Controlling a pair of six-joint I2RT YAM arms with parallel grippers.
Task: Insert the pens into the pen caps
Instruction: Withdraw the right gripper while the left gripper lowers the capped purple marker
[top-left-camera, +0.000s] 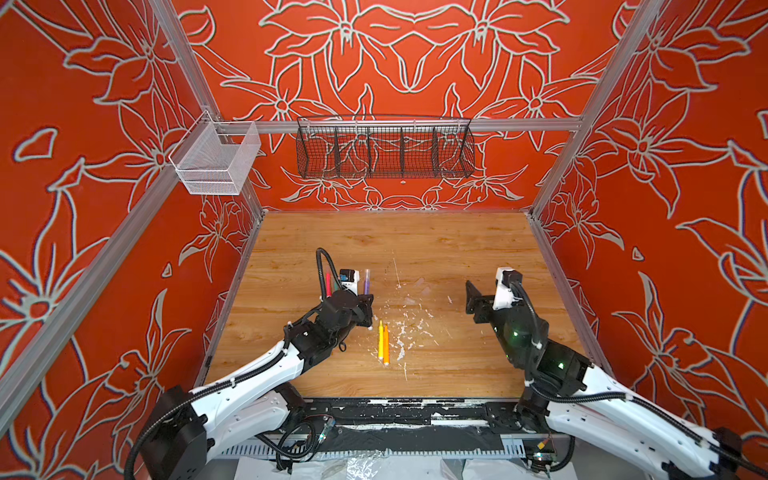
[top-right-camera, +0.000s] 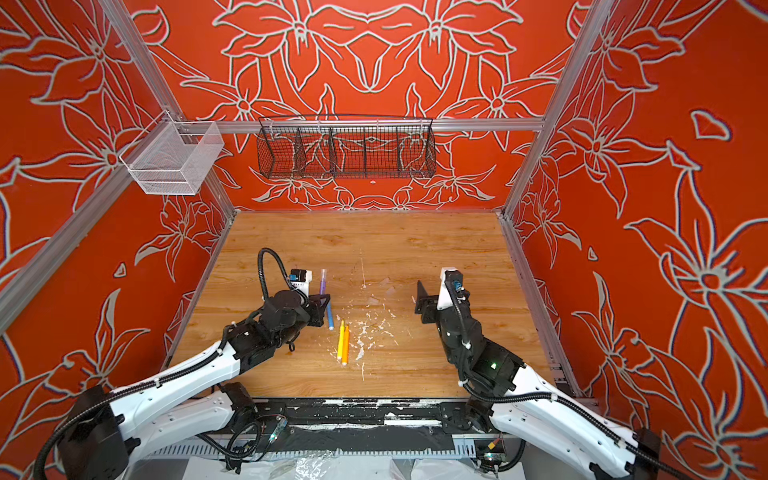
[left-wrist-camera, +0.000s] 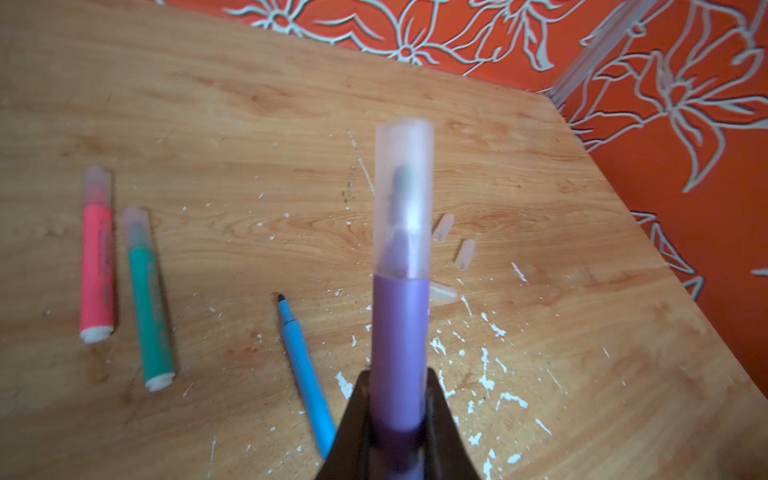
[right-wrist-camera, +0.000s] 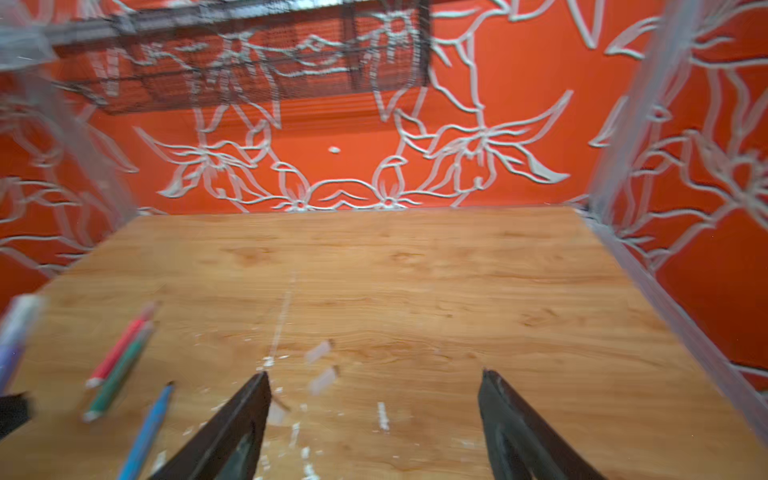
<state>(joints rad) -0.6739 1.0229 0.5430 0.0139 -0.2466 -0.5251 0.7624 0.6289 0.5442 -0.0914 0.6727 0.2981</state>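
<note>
Next, my left gripper moves down with a tilt, brings the purple pen (left-wrist-camera: 400, 332) onto the bare wood beside the green pen and releases it, as its tip is capped.
My left gripper (left-wrist-camera: 398, 419) is shut on the lower barrel of a purple pen (left-wrist-camera: 400, 332), held above the table with a translucent pen cap (left-wrist-camera: 403, 199) seated over its tip. In both top views this gripper (top-left-camera: 365, 305) (top-right-camera: 322, 307) is left of centre. On the wood lie a pink-red pen (left-wrist-camera: 97, 257) and a green pen (left-wrist-camera: 149, 299), both capped, and an uncapped blue pen (left-wrist-camera: 303, 374). Yellow (top-left-camera: 380, 340) and orange (top-left-camera: 386, 345) pens lie side by side mid-table. Three loose pen caps (left-wrist-camera: 442, 227) (left-wrist-camera: 464, 254) (left-wrist-camera: 442, 293) lie nearby. My right gripper (right-wrist-camera: 374, 378) (top-left-camera: 471, 297) is open and empty.
White paint flecks (top-left-camera: 409, 328) scatter over the middle of the wooden table (top-left-camera: 457, 249). A black wire basket (top-left-camera: 384, 151) hangs on the back rail and a white mesh basket (top-left-camera: 216, 160) on the left rail. Orange patterned walls close three sides.
</note>
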